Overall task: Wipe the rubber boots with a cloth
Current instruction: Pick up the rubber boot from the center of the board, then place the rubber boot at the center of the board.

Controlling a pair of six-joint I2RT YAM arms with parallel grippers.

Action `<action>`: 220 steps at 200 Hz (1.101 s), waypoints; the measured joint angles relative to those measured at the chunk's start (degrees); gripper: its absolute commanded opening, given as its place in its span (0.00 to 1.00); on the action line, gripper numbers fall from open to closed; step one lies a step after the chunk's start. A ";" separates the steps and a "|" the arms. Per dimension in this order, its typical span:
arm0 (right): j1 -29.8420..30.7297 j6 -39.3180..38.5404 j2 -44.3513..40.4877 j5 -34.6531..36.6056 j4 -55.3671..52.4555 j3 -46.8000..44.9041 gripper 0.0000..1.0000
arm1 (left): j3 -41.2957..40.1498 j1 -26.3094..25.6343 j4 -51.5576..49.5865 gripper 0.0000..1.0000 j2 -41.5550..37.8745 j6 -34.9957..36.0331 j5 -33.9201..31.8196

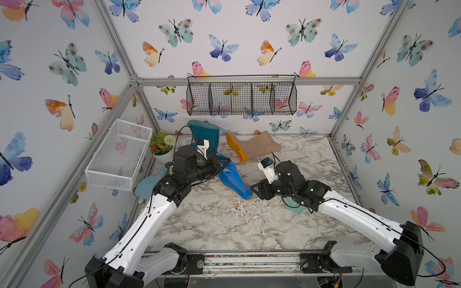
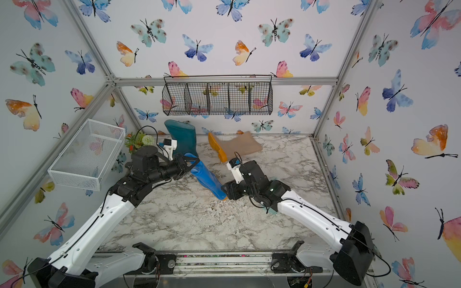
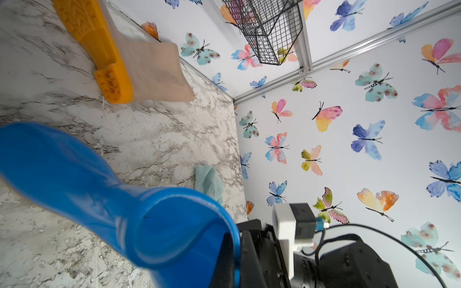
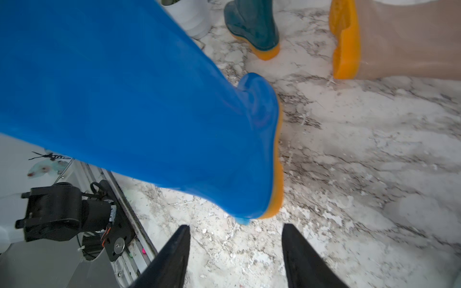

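I should next carry the bright blue boot (image 1: 233,179) upright with my left gripper, outward toward the dark teal boot (image 1: 204,136), and let go of the blue boot's rim, because the blue boot still hangs at a slant instead of standing.
My left gripper (image 1: 220,162) (image 3: 237,259) is shut on the rim of the bright blue boot (image 1: 233,179) (image 2: 208,179) (image 3: 74,174). The boot hangs tilted, its orange sole end low by the table. My right gripper (image 1: 255,190) (image 4: 235,227) stands open just short of that sole end of the blue boot (image 4: 124,99), with nothing between its fingers. The dark teal boot (image 1: 204,136) (image 4: 252,22) stands upright at the back. The beige boot (image 1: 259,145) (image 3: 154,67) lies on its side. The aqua cloth (image 3: 208,182) (image 1: 296,209) lies on the marble under my right arm, mostly hidden in both top views.
A white mesh basket (image 1: 119,154) hangs on the left wall and a black wire basket (image 1: 242,98) on the back wall. A potted plant (image 1: 162,147) stands in the back left corner. A light blue scoop (image 1: 147,185) lies under my left arm.
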 measured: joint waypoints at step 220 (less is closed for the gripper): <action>4.61 -16.31 55.23 4.09 2.16 58.31 0.61 | 8.17 20.15 -1.53 0.00 17.33 6.03 -0.85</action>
